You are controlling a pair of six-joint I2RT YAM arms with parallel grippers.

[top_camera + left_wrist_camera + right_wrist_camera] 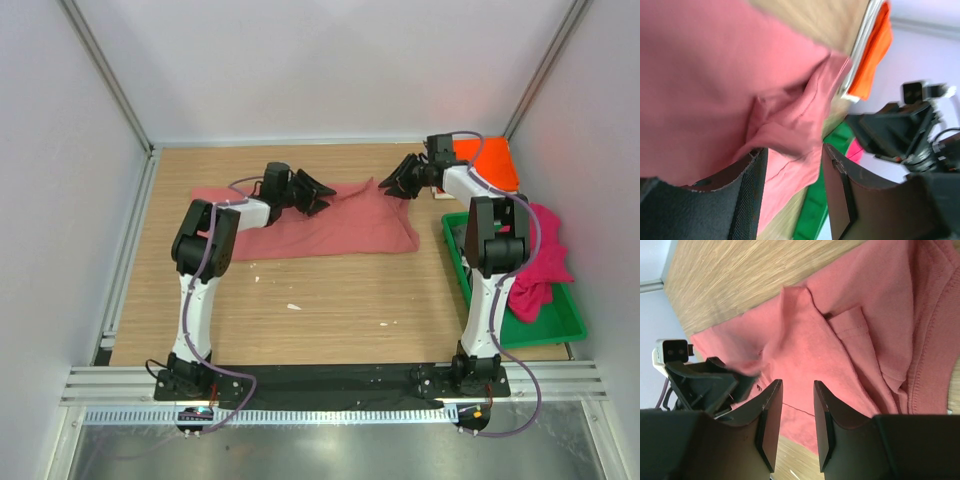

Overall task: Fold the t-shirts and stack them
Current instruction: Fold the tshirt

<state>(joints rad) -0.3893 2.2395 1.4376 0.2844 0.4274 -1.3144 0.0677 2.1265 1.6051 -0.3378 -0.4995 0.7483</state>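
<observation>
My right gripper lowers its open fingers outward next onto the salmon-red t-shirt's pointed tip, which lies outward and below and juts toward bare wood.
The salmon-red t-shirt lies partly folded across the back middle of the table. It also shows in the left wrist view and the right wrist view. My left gripper is open just above its upper edge, left of middle, with cloth between the jaws but not pinched. My right gripper is open and empty above the shirt's top right corner. The orange t-shirt lies at the back right. The magenta t-shirt hangs over the green tray. The white shirt shows under the orange one, and the dark grey shirt is partly in view in the green tray.
A green plastic tray stands at the right edge of the wooden table. White walls and metal rails close in the back and sides. Small white scraps lie on the table.
</observation>
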